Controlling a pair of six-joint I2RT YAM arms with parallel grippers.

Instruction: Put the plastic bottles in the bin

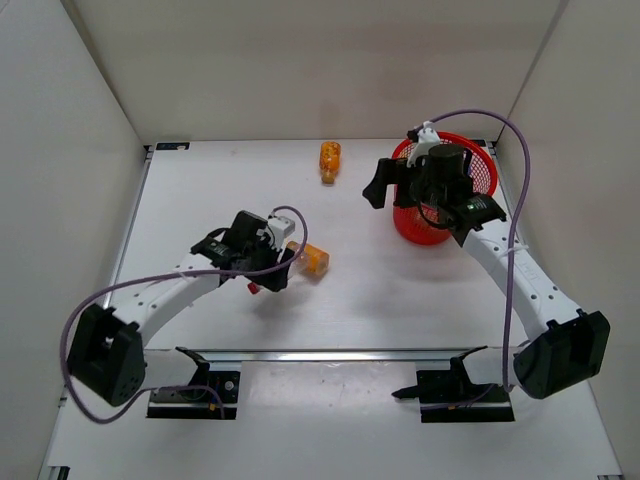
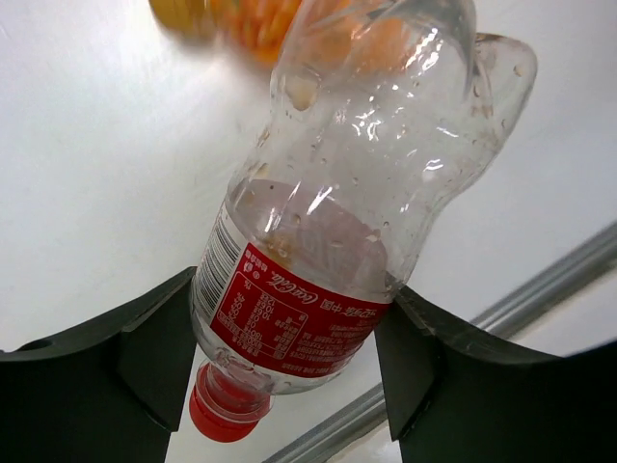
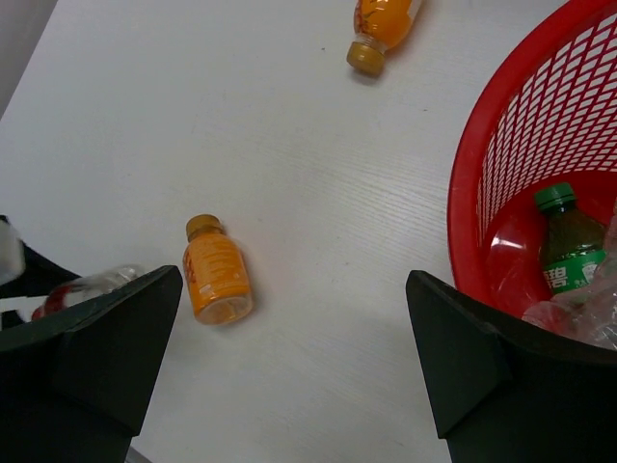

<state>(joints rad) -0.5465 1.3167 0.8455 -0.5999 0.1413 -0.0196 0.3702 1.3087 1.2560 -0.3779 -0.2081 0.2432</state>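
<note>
The robot's right gripper needs to leave the bin's rim next, move onto the clear bottle's base end (image 3: 127, 275) and close, since that end is to the gripper's left in the top view.
My left gripper (image 1: 268, 268) (image 2: 289, 357) is shut on the clear bottle with the red label (image 2: 366, 193), gripping it at the label, red cap (image 1: 253, 288) pointing toward the near edge. One orange bottle (image 1: 312, 259) (image 3: 217, 282) lies on the table just right of it. The second orange bottle (image 1: 329, 160) (image 3: 381, 29) lies at the back centre. The red mesh bin (image 1: 485, 175) (image 3: 482, 183) stands at the back right. The green bottle (image 3: 569, 241) and some clear plastic (image 3: 578, 313) lie inside it. My right gripper (image 1: 405, 195) (image 3: 294, 318) is open and empty at the bin's left rim.
White walls enclose the table on the left, back and right. A metal rail (image 1: 330, 355) (image 2: 540, 289) runs along the near edge by the arm bases. A purple cable (image 1: 510, 150) arcs over the bin from the right arm.
</note>
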